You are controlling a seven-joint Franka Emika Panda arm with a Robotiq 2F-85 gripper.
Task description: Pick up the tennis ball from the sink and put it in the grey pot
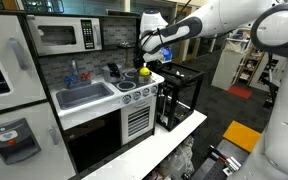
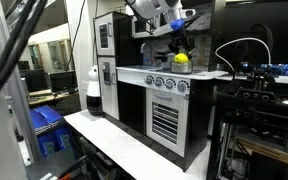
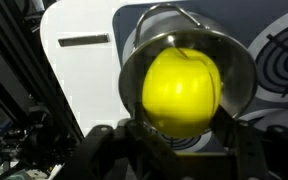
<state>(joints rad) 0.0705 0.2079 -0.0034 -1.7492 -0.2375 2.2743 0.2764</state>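
Next I need to hold my gripper over the grey pot's opening [image 2: 181, 66] [image 3: 188, 82] right below it and spread the fingers to release, since the pot's rim rings the ball.
The yellow tennis ball [image 3: 181, 90] fills the middle of the wrist view, between my gripper's [image 3: 182, 138] two dark fingers, which press on its sides. It hangs right over the round light-grey pot [image 3: 239, 60], whose rim rings it. In both exterior views the tennis ball [image 1: 144, 71] [image 2: 181, 59] sits just under the gripper [image 1: 147, 60] [image 2: 180, 47], above the stove end of the toy-kitchen counter. The grey sink [image 1: 84, 95] lies apart from it, further along the counter, and holds no tennis ball.
A black vessel [image 1: 114, 72] stands on the counter between the sink and the tennis ball. A microwave [image 1: 66, 36] sits above the counter. A black open frame [image 1: 179, 95] stands beside the toy kitchen. Stove burner rings [image 3: 279, 60] lie next to the pot.
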